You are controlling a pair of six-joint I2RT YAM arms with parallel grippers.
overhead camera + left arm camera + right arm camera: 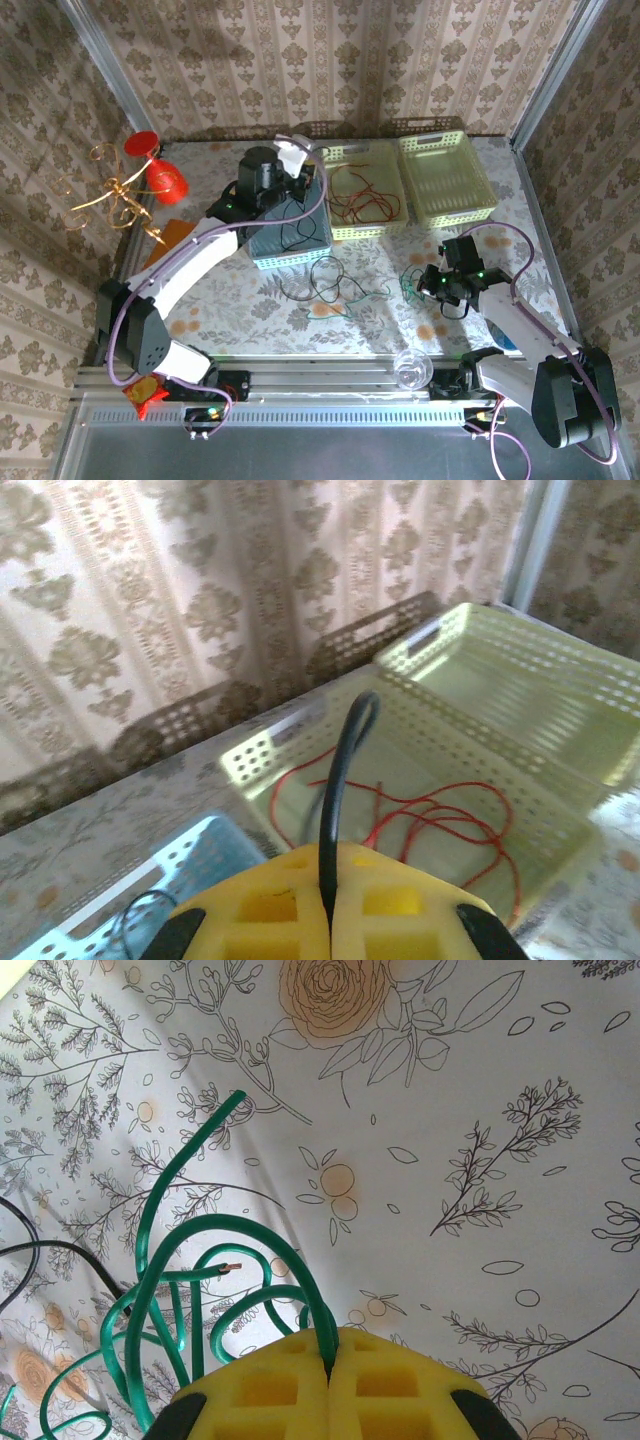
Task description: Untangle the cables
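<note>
The black cable comes down in my left gripper toward the bottom of the blue basket below next, for release there, since black loops already lie inside.
In the left wrist view my left gripper (328, 855) is shut on a black cable (340, 770) that curves up from the yellow pads. Below it lie red cables (440, 820) in a pale yellow basket (250, 755), beside a blue basket (190, 855). From above, the left gripper (298, 185) hangs over the blue basket (262, 255). My right gripper (330, 1345) is shut on a looping green cable (200, 1240) just above the floral tablecloth. A loose tangle of black cable (320, 275) lies mid-table between the arms, left of the right gripper (440, 282).
A second pale yellow basket (445, 180) stands at the back right. A curly gold wire stand (110, 195) and a red object (165, 180) sit at the left. A clear glass (410, 368) rests at the near edge. Patterned walls enclose the table.
</note>
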